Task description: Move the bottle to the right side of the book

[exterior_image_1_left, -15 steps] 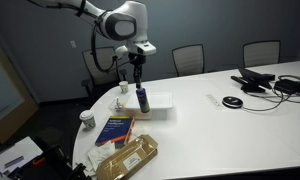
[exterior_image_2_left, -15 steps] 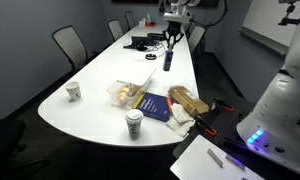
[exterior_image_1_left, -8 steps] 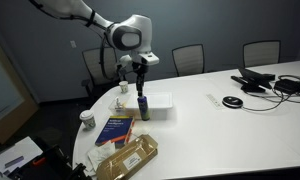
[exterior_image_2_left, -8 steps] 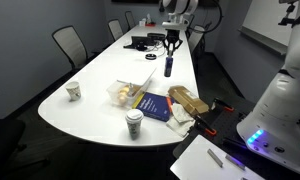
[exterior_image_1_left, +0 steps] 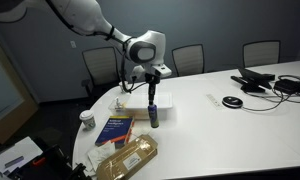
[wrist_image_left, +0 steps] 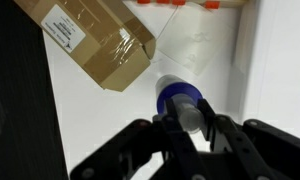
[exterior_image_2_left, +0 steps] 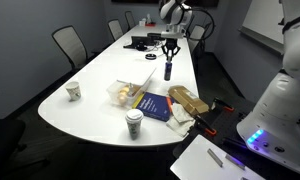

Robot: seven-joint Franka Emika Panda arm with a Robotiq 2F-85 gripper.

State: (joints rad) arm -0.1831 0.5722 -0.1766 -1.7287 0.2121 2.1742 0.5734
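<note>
The bare tabletop beside the book is open below my gripper, so I will lower the bottle (exterior_image_1_left: 154, 114) upright onto that spot and let go of the pale cap.
My gripper (exterior_image_1_left: 153, 92) is shut on the pale cap of the small dark blue bottle (exterior_image_1_left: 154, 114) and holds it upright, low over the white table (exterior_image_1_left: 220, 130). It stands to the right of the dark blue book (exterior_image_1_left: 115, 129), which lies flat near the table's end. In an exterior view the bottle (exterior_image_2_left: 168, 69) hangs under the gripper (exterior_image_2_left: 170, 56), beyond the book (exterior_image_2_left: 150, 106). In the wrist view the fingers (wrist_image_left: 222, 140) clamp the bottle (wrist_image_left: 176, 98) from both sides. I cannot tell whether the bottle touches the table.
A tan package (exterior_image_1_left: 128, 158) lies in front of the book and shows in the wrist view (wrist_image_left: 90, 40). A flat white box (exterior_image_1_left: 165, 104) sits just behind the bottle. A small white cup (exterior_image_1_left: 87, 120), a food container (exterior_image_2_left: 123, 92), a round speakerphone, cables and chairs are around.
The gripper has carried the bottle rightwards away from the book's far end and lowered it towards the table beside the white box.
</note>
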